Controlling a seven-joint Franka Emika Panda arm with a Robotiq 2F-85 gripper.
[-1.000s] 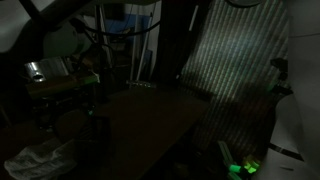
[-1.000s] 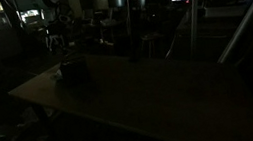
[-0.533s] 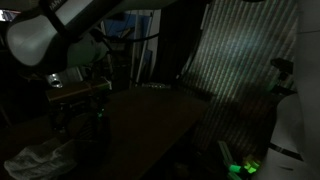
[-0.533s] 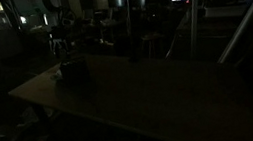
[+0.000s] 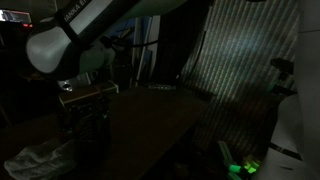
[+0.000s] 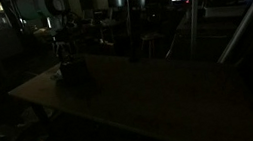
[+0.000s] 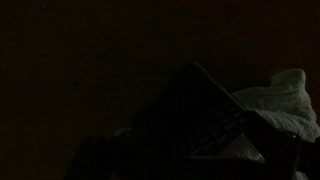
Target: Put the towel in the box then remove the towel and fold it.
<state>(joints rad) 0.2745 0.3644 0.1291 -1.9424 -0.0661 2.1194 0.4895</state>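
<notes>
My gripper moves down toward the box next and closes its fingers on the box's edge beside the pale towel, since that edge lies below.
The scene is very dark. The box is a small black cube near the far left corner of the table; in an exterior view it is a dim block. In the wrist view its straight edge shows, with the pale, wrinkled towel lying right against it on the right. A faint pale patch of towel shows beside the box. My gripper hangs just above the box. Its fingers are lost in shadow, and nothing shows held.
The white arm reaches in from above. The pale crumpled towel lies on the table, beside the box. A striped panel and a green light stand beside the table. Cluttered benches and poles fill the background.
The arm has come down a little, carrying the gripper sideways until it is over the box. The box and the towel have not moved.
</notes>
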